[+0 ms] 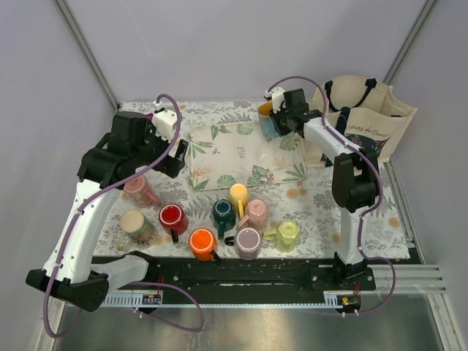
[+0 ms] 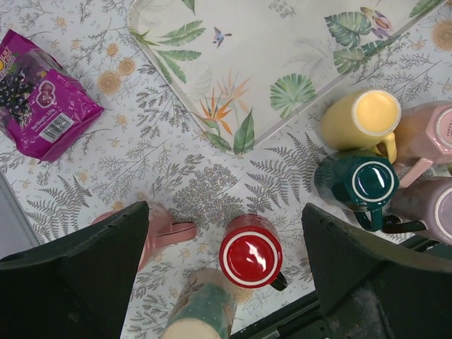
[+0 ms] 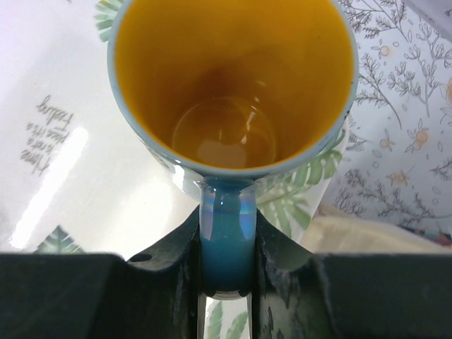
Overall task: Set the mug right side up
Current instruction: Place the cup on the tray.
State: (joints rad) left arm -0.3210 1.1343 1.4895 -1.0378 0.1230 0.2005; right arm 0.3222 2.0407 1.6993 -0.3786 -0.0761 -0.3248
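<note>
The tray's leaf-printed far corner (image 3: 289,201) lies below my right gripper, so next my gripper will ease down toward the tray and release the blue mug's handle.
The salmon-pink mug (image 1: 139,190) stands at the left of the table, apparently base up. In the left wrist view only its side and handle (image 2: 166,232) show beside the left finger. My left gripper (image 2: 224,208) is open and empty, held above the table just right of this mug, with a red upside-down mug (image 2: 251,254) between its fingers. My right gripper (image 3: 226,240) is shut on the handle of an upright blue mug with a yellow inside (image 3: 226,92), held at the tray's far right corner (image 1: 269,117).
A leaf-print tray (image 1: 234,150) lies mid-table. Mugs cluster at the front: spotted green (image 1: 134,225), orange (image 1: 202,241), dark green (image 1: 223,212), yellow (image 1: 238,194), pale pink (image 1: 256,212), mauve (image 1: 247,241), lime (image 1: 287,232). A purple snack bag (image 2: 42,99) lies left, a tote bag (image 1: 365,121) right.
</note>
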